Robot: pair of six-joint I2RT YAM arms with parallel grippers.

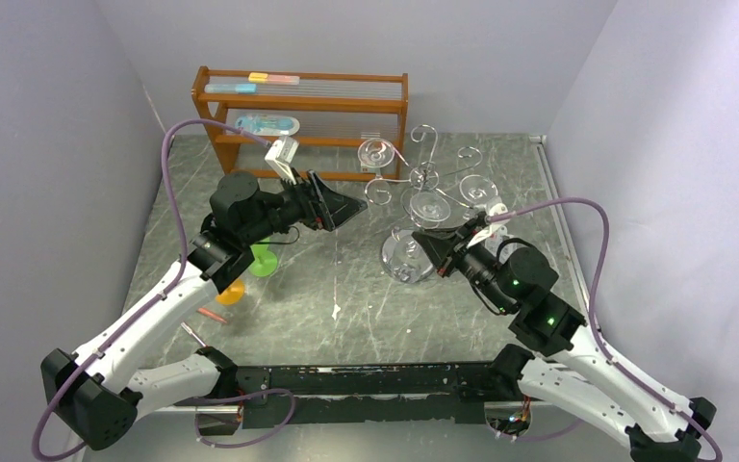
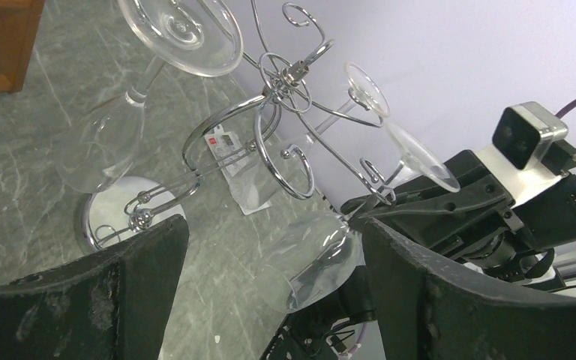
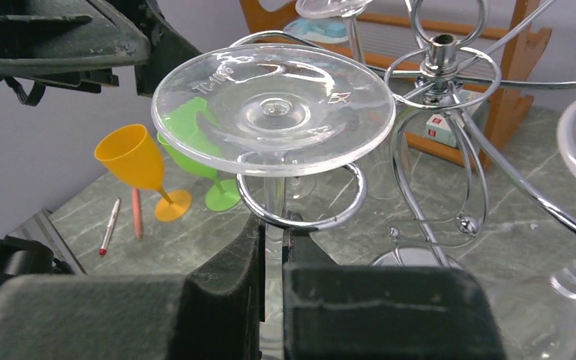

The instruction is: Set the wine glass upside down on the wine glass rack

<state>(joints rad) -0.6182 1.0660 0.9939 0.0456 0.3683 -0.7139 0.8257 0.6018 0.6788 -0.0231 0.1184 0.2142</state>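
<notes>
The foot is still a little above the curled arm point(image 3: 328, 223), so my right gripper will move gently down and toward the right in its wrist view to let go of it.
The wine glass point(image 3: 274, 109) is clear and upside down, foot uppermost. My right gripper point(image 3: 274, 232) is shut on its stem just below a curled arm point(image 3: 345, 214) of the chrome wine glass rack point(image 3: 441, 52). The stem stands inside that curl, with the foot a little above it. The left wrist view shows the glass bowl point(image 2: 311, 262) hanging below the right gripper's fingers point(image 2: 450, 206). From above, the rack point(image 1: 423, 178) stands at centre right, with the right gripper point(image 1: 440, 245) at its near side. My left gripper point(image 1: 351, 205) hovers open to the rack's left, holding nothing.
Two other clear glasses point(image 1: 377, 152) point(image 1: 481, 188) hang on the rack. A brown wooden shelf unit point(image 1: 298, 115) stands at the back. An orange plastic goblet point(image 3: 139, 169), a green one point(image 3: 202, 150) and two pens point(image 3: 109, 225) are on the left of the table.
</notes>
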